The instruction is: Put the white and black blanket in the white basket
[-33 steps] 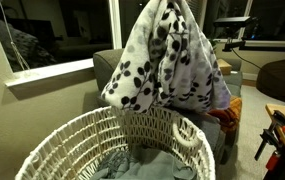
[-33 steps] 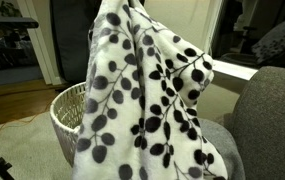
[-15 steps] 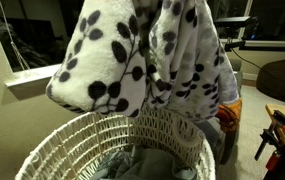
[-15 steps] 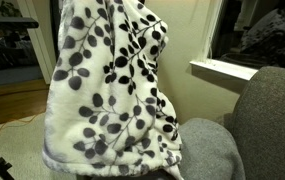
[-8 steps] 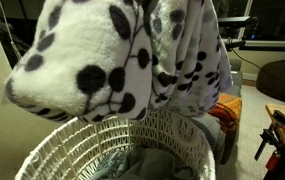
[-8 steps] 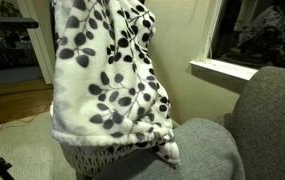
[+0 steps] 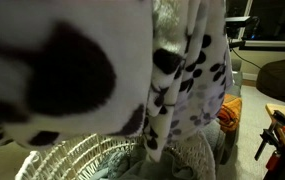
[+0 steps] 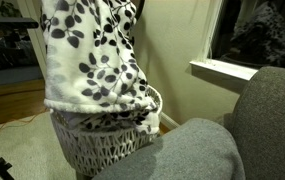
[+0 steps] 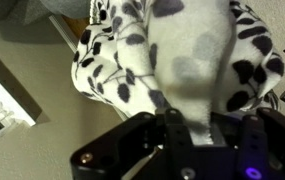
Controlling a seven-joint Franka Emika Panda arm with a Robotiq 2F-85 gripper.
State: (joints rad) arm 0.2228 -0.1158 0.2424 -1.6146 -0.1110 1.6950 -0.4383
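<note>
My gripper will next move toward the middle of the white basket (image 8: 107, 148), then release the blanket's fold, as the blanket's lower hem still hangs over the basket's rim.
The white and black blanket (image 8: 92, 60) hangs in the air above the white basket (image 8: 107, 148), its lower hem draped over the basket's rim. In an exterior view the blanket (image 7: 182, 90) fills most of the picture, very close to the camera, with the basket's rim (image 7: 82, 158) showing below it. In the wrist view my gripper (image 9: 187, 125) is shut on a fold of the blanket (image 9: 152, 50), which hangs away from the jaws. The gripper itself is hidden by the blanket in both exterior views.
A grey sofa arm (image 8: 207, 150) lies right beside the basket. A white window sill (image 8: 222, 70) juts from the wall behind. Grey cloth (image 7: 182, 172) lies inside the basket. An orange cloth (image 7: 227, 115) lies on the sofa behind.
The blanket has swung from over the sofa to above the basket and towards one camera. Its lower edge now rests over the basket's rim.
</note>
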